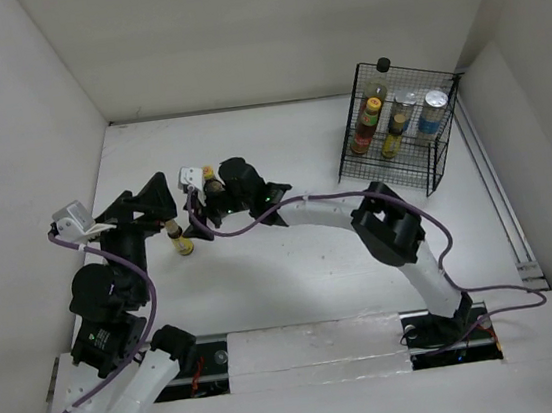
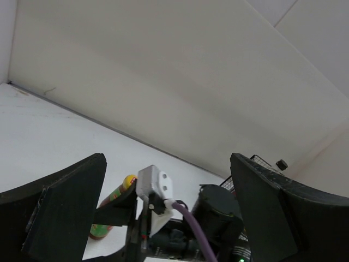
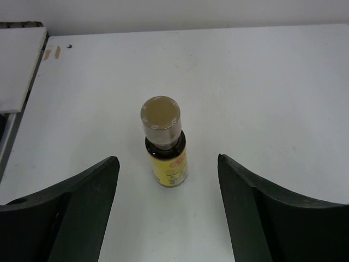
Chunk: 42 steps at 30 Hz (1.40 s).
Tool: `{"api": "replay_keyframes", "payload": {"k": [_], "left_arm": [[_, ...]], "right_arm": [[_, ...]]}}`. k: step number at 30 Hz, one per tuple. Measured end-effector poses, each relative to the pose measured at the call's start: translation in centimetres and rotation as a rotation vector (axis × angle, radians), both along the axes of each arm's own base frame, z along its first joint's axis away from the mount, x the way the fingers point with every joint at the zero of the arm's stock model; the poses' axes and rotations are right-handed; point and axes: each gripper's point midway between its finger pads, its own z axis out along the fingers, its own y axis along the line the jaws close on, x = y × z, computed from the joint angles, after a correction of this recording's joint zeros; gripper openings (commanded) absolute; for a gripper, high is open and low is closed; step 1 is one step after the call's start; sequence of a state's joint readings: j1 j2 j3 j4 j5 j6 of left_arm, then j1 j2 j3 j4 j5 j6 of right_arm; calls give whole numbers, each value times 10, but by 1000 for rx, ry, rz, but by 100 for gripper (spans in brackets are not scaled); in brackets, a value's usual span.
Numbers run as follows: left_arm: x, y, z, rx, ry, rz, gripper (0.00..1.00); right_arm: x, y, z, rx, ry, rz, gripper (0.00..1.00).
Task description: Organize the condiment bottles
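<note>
My right gripper pushes its open fingers to the left in the top view next, around the bottle's gold cap [image 1: 172,227] [image 3: 161,119], which stands just to that side of it.
A tiny yellow-labelled bottle [image 3: 165,147] with a metal-coloured cap stands upright on the white table [image 3: 283,87], between the spread fingers of my right gripper [image 3: 167,185], untouched. In the top view this bottle [image 1: 180,240] is just ahead of the right gripper [image 1: 194,214]. A red-sauce bottle with a yellow cap [image 1: 210,180] stands beside the right wrist; it also shows in the left wrist view [image 2: 112,204]. My left gripper [image 1: 162,204] is open and empty, close to the left of both bottles. The wire rack [image 1: 423,170] at the back right holds several bottles, among them a black-capped one [image 1: 376,79] and a shaker [image 1: 433,111].
White walls enclose the table on three sides. The two grippers are close together at the left centre. The right wrist's white camera [image 2: 153,184] and purple cable [image 2: 191,226] fill the space in front of the left gripper [image 2: 168,180].
</note>
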<state>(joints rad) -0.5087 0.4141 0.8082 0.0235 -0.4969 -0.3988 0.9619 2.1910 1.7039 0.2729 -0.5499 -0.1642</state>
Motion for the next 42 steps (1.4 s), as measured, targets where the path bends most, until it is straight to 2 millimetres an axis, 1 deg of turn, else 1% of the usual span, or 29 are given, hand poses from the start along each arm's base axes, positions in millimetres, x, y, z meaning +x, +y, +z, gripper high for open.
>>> {"api": "replay_keyframes", "payload": {"k": [2,4,6,9,10,14,15,16,18,19,20,22,25,27,28,30,32,33,34,35,36,38,40,41,42], "left_arm": [[0,0,0,0,0,0,93],[0,0,0,0,0,-2,93],[0,-1,0,1,-1,-7,93],[0,-2,0,3,-1,-11,93],[0,-2,0,3,-1,-11,93],[0,-3,0,5,-1,-18,93],[0,-3,0,6,-1,-19,93],[0,-4,0,6,-1,-20,93],[0,-4,0,7,-1,-21,93],[0,-4,0,7,-1,-22,93],[0,-4,0,6,-1,-22,93],[0,-4,0,7,0,-22,93],[0,-4,-1,8,2,-22,93],[0,-4,-1,8,2,-22,93],[0,-4,-1,8,2,-21,93],[0,-4,-1,8,2,-21,93],[0,-4,-1,8,2,-20,93],[0,-4,-1,8,2,-20,93],[0,-4,-1,8,2,-20,93],[0,-4,-1,8,2,-20,93],[0,-4,-1,9,2,-21,93],[0,-5,-1,11,4,-24,93],[2,-6,-2,14,7,-29,93],[3,-8,-3,18,11,-34,93],[3,-9,-4,20,13,-39,93]], "right_arm": [[4,8,-13,-15,11,5,80],[7,14,-19,-21,17,9,80],[10,19,-20,-18,16,15,80],[12,27,-13,0,10,26,80],[12,31,-10,9,7,32,78],[11,46,-4,42,2,52,64],[9,50,-5,43,8,58,58],[7,52,-9,41,17,63,55],[1,57,-15,39,38,76,45],[-1,58,-19,34,49,81,36],[-3,59,-22,30,56,86,33],[-7,60,-21,36,69,92,26],[-12,55,-22,48,70,94,24],[-19,44,-20,41,89,90,23],[-24,36,-19,33,99,88,23],[-36,16,-8,26,114,78,23],[-48,-7,17,43,100,64,21],[-51,-20,37,65,84,53,21],[-56,-33,65,111,52,46,20],[-60,-48,88,141,29,38,20],[-58,-67,118,195,-10,9,20],[-49,-118,179,303,-101,-77,20],[-25,-184,233,397,-202,-248,19],[-11,-221,256,437,-257,-357,19],[2,-259,273,465,-304,-473,19]]}}
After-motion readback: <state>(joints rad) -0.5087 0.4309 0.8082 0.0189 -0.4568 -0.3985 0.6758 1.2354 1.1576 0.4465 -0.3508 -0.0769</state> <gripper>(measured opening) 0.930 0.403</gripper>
